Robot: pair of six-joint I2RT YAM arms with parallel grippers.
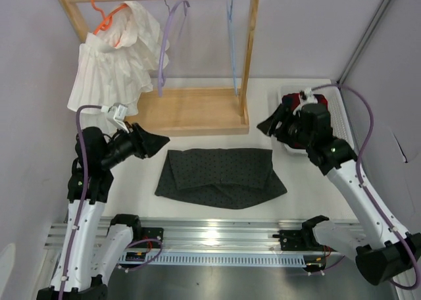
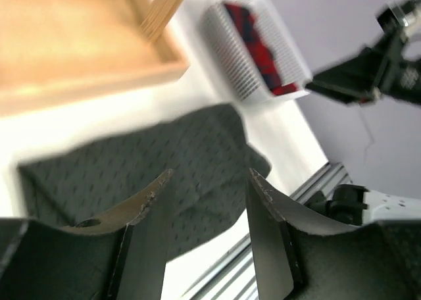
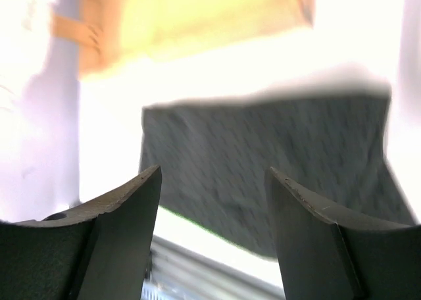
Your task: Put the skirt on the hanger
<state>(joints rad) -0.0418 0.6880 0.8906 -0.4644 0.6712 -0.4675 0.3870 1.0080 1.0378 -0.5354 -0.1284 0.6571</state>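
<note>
My right gripper needs to move outward next, with its fingers turning toward the rack, and grip the near side of the light-blue hanger [image 1: 231,43], because the hanger is hanging empty on the wooden bar.
The dark charcoal skirt [image 1: 220,176] lies folded flat on the white table in front of the rack; it also shows in the left wrist view [image 2: 158,162] and the right wrist view [image 3: 276,155]. The light-blue hanger [image 1: 231,43] hangs empty from the wooden rail at the right end. My left gripper [image 1: 160,141] is open and empty, raised above the table just left of the skirt. My right gripper [image 1: 268,126] is open and empty, raised over the white basket at the right. Both wrist views show open jaws with the skirt beyond them.
A wooden rack [image 1: 191,110] stands at the back, with a white pleated garment [image 1: 112,66] on an orange hanger [image 1: 104,17] and an empty lilac hanger [image 1: 168,40]. A white basket [image 1: 332,109] with red-and-black plaid cloth [image 2: 260,50] sits at the right.
</note>
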